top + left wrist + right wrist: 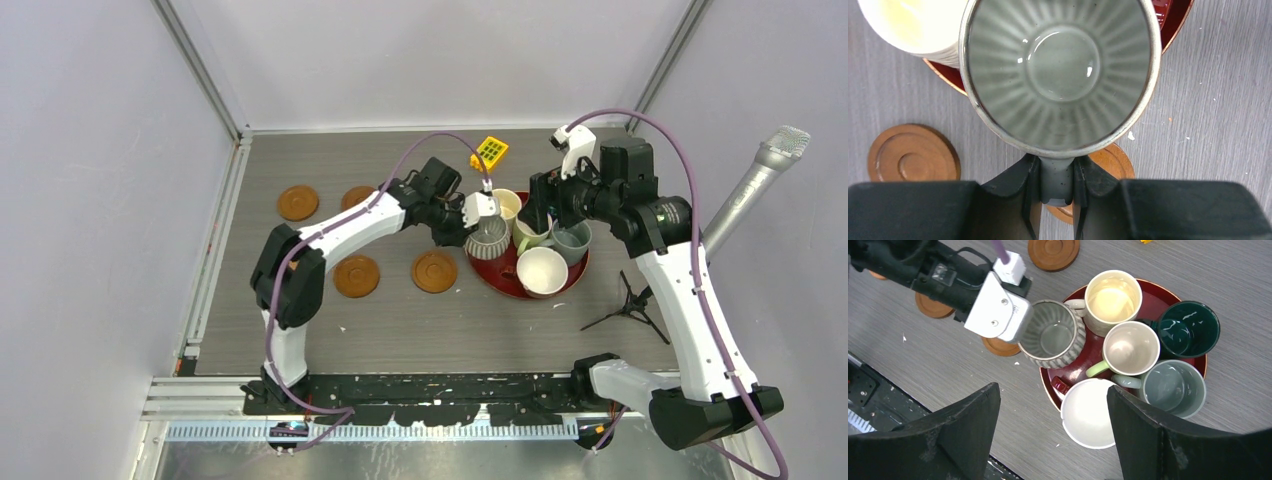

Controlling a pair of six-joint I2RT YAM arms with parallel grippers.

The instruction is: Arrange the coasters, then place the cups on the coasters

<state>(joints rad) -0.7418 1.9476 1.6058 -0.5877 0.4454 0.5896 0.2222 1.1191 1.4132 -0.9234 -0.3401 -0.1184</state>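
Observation:
The far coaster by the side point(297, 202) is empty, so the robot's left gripper will next carry the grey-white ribbed cup to the left in the top view, then down onto that coaster.
My left gripper point(1056, 167) point(478, 230) is shut on the handle of the grey-white ribbed cup point(1060, 65) point(490, 240) point(1053, 335), which hangs over the left rim of the red tray point(1068, 372) point(500, 278). On the tray stand the cream cup point(1112, 297), pale green cup point(1130, 347), dark teal cup point(1188, 327), plain grey cup point(1173, 387) and the white-inside cup point(1088, 412). Several wooden coasters lie left of the tray point(434, 271) point(356, 276) point(297, 203); one coaster point(1108, 162) is just under the held handle. My right gripper point(1053, 392) point(540, 215) hovers open above the tray.
A yellow block point(491, 151) lies at the back behind the tray. A microphone point(760, 180) on a small black tripod point(630, 305) stands at the right. Grey walls close the table on three sides.

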